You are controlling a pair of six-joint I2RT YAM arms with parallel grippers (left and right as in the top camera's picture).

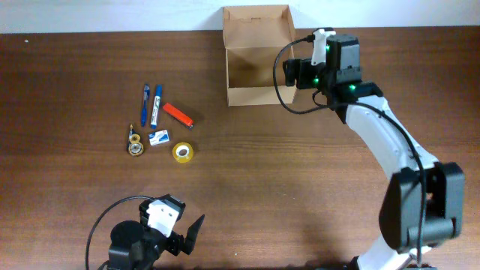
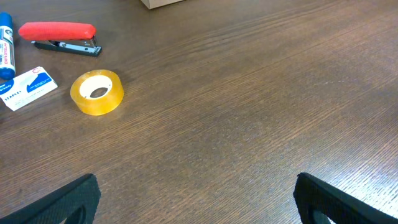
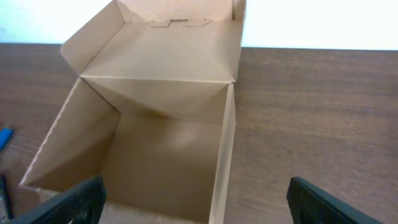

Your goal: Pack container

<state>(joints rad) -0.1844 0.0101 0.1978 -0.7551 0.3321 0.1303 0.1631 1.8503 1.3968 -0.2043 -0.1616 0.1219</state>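
Observation:
I will next lower my right gripper down onto the rim of the container's side point(image 3: 218, 196) and close it, because that side already runs between its open fingers.
The brown cardboard container point(image 1: 259, 96) stands open and empty at the table's far edge, its lid flap folded up at the back. It fills the left and middle of the right wrist view point(image 3: 225, 143). My right gripper point(image 1: 289, 72) is open and hovers over the container's right wall point(image 3: 199, 202), one finger over the inside and one over the table. My left gripper point(image 1: 182, 238) is open and empty near the table's front edge point(image 2: 199, 205). A yellow tape roll point(image 1: 183, 152) point(image 2: 97, 92) lies ahead of it to the left.
To the left lie two blue pens point(image 1: 145, 101), a red stapler point(image 1: 178, 114) point(image 2: 59, 34), a small staples box point(image 1: 159, 138) point(image 2: 28, 87) and small gold rolls point(image 1: 135, 142). A white wall runs behind the table's far edge.

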